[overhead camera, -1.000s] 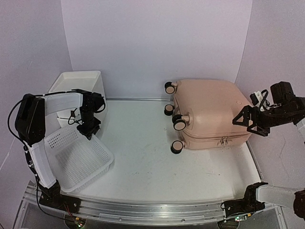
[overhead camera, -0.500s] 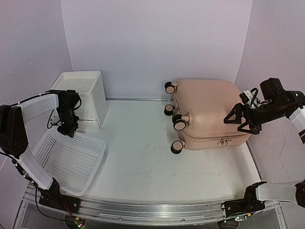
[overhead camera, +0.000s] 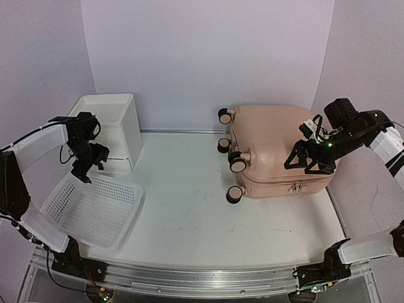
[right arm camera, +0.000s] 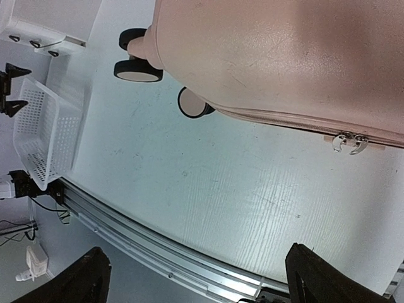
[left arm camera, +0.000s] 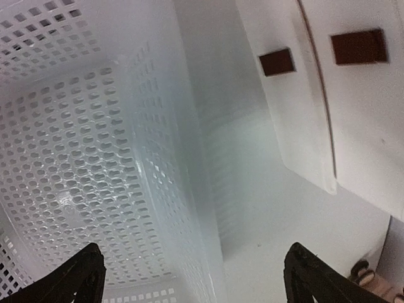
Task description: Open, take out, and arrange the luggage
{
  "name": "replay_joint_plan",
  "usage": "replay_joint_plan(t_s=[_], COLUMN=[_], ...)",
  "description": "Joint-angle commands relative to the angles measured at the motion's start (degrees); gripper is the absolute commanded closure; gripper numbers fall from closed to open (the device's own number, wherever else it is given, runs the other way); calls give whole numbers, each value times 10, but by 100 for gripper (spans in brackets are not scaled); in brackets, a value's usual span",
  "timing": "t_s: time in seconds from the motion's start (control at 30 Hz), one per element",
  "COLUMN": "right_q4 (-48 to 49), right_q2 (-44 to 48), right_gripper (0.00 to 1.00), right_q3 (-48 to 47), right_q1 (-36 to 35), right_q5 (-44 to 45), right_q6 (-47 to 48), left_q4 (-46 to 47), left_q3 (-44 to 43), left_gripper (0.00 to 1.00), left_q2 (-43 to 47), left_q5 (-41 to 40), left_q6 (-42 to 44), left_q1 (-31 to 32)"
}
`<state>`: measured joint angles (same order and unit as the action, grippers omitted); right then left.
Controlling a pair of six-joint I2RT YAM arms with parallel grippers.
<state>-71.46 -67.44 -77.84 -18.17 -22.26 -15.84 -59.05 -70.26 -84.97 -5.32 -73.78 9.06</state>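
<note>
My left gripper swings from the basket (overhead camera: pixel 95 207) next, turning toward the suitcase, onto the upper near caster's pink stem, which juts out.
The luggage (overhead camera: pixel 271 145) is a pale pink hard-shell suitcase lying flat and zipped at the back right, its caster wheels (overhead camera: pixel 237 163) pointing left. Its two zipper pulls (right arm camera: pixel 350 142) hang together on the front edge. My right gripper (overhead camera: pixel 307 163) hovers open over the suitcase's right front part; in the right wrist view the gripper (right arm camera: pixel 196 278) has only table under its spread fingers. My left gripper (overhead camera: pixel 88 166) stands open at the far rim of the white mesh basket (overhead camera: pixel 95 207), holding nothing. In the left wrist view the gripper (left arm camera: pixel 192 278) straddles the basket's wall (left arm camera: pixel 164 164).
A white plastic drawer unit (overhead camera: pixel 112 123) stands at the back left, close behind the left gripper, and its front (left arm camera: pixel 353 120) fills the right of the left wrist view. A metal rail (right arm camera: pixel 158 252) runs along the table's near edge.
My left gripper carried the basket's rim leftward, then opened and let it go; the basket now lies flat further left. My right gripper moved left over the suitcase, still open.
</note>
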Motion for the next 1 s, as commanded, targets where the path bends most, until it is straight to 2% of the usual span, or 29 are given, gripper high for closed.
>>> replay_joint_plan(t_s=[0.0, 0.1, 0.27, 0.37, 0.53, 0.7, 0.97], right_q4=[-3, -11, -13, -13, -25, -55, -78], right_q2=[-10, -16, -11, -7, 14, 52, 110], right_gripper=[2, 2, 2, 2, 2, 2, 2], right_q3=[-17, -19, -12, -11, -13, -14, 6], right_q1=[-8, -8, -8, -8, -8, -8, -8], right_q5=[62, 87, 124, 130, 137, 153, 177], right_q6=[24, 35, 38, 38, 34, 40, 38], left_q4=[111, 225, 355, 408, 423, 459, 466], left_q3=[0, 33, 43, 20, -100, -196, -301], left_gripper=[0, 1, 1, 0, 1, 2, 1], left_q2=[89, 146, 175, 120, -52, -170, -282], left_q5=[126, 234, 219, 213, 193, 166, 154], left_q6=[209, 293, 385, 425, 547, 666, 839], left_q1=[5, 39, 206, 295, 398, 443, 443])
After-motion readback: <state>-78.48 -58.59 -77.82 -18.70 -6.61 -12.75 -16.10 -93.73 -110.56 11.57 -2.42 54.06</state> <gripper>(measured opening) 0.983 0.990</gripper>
